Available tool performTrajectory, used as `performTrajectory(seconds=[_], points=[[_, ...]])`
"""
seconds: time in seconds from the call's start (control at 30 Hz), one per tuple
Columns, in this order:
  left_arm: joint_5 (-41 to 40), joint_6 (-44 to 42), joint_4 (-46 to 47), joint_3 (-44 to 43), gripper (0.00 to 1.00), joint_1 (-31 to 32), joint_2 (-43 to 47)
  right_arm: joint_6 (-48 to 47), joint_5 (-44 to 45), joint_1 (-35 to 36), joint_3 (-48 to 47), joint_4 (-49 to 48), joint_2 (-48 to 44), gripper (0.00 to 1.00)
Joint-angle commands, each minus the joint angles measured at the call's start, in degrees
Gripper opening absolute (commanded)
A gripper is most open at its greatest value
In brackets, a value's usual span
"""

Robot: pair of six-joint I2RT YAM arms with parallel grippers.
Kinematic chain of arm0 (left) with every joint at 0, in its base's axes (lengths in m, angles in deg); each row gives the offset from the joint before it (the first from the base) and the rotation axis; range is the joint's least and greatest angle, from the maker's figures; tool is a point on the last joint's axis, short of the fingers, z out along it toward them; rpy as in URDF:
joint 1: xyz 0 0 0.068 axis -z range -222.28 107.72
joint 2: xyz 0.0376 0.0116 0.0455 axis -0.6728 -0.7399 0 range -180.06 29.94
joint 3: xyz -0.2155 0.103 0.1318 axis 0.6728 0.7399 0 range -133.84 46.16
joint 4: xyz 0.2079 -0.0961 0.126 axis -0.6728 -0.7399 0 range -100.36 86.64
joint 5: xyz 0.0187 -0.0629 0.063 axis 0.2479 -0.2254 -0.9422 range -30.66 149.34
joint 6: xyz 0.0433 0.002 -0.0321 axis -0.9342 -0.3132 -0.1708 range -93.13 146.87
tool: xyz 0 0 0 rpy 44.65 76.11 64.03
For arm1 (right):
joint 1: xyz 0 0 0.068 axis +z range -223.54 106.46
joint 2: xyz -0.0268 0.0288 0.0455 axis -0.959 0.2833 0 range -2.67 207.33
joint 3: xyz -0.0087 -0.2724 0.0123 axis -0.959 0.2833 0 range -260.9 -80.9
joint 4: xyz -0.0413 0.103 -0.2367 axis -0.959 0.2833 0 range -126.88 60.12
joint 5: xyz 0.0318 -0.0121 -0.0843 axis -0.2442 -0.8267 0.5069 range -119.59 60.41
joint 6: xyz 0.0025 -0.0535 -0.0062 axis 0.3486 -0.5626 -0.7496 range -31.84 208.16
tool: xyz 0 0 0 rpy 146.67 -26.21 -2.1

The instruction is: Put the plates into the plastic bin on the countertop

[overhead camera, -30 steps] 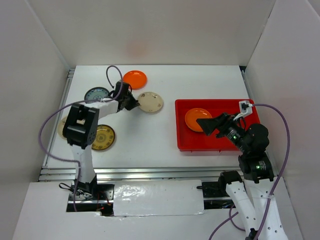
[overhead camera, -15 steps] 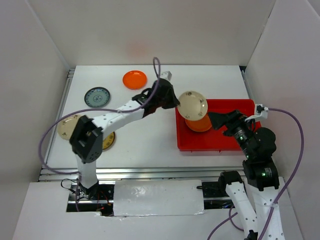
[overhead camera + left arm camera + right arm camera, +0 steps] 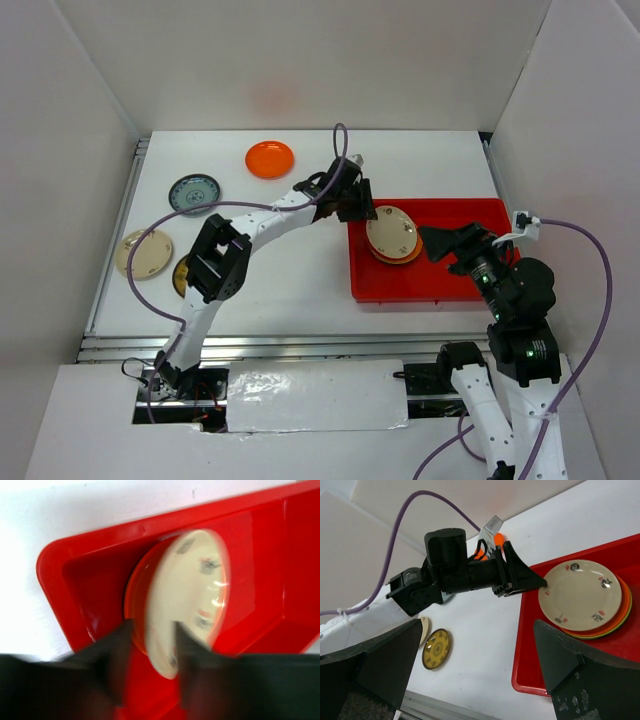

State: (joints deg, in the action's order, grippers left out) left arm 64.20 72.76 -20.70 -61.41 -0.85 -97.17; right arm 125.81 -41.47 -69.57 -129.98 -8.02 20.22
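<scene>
I should move my right gripper across and down onto the brown-gold plate's bin-side rim: the plate is below it and to its left in the top view.
The red plastic bin sits at the right of the white countertop. A cream flowered plate lies in it on an orange plate, with a thin green rim showing below that. My left gripper is at the bin's left wall. In the left wrist view its fingers stand apart around the cream plate's near rim, with a gap beside it. My right gripper hangs open over the bin's right half, holding nothing. Other plates lie on the left: orange, grey-blue, cream and brown-gold.
White walls enclose the countertop on three sides. Metal rails run along the near and left edges. The left arm stretches across the middle and partly covers the brown-gold plate. A purple cable loops over the left side.
The left arm carried the cream flowered plate from the left-centre of the table into the bin, set it on the orange plate, and its jaws opened. The right gripper drew back rightwards.
</scene>
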Motion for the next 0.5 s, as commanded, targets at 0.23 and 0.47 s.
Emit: performTrajectory(seconds=[0.23,0.47], points=[[-4.5,-2.2,-1.4,3.9,0.99,0.7,13.7,-1.5,-3.6,-0.5,-0.1,-2.3,0.7,1.00],[-29.1,8.8,-12.8,29.1,0.99,-8.9,42.3,5.9,-19.9,3.8,11.0,-22.6,9.3,1.00]])
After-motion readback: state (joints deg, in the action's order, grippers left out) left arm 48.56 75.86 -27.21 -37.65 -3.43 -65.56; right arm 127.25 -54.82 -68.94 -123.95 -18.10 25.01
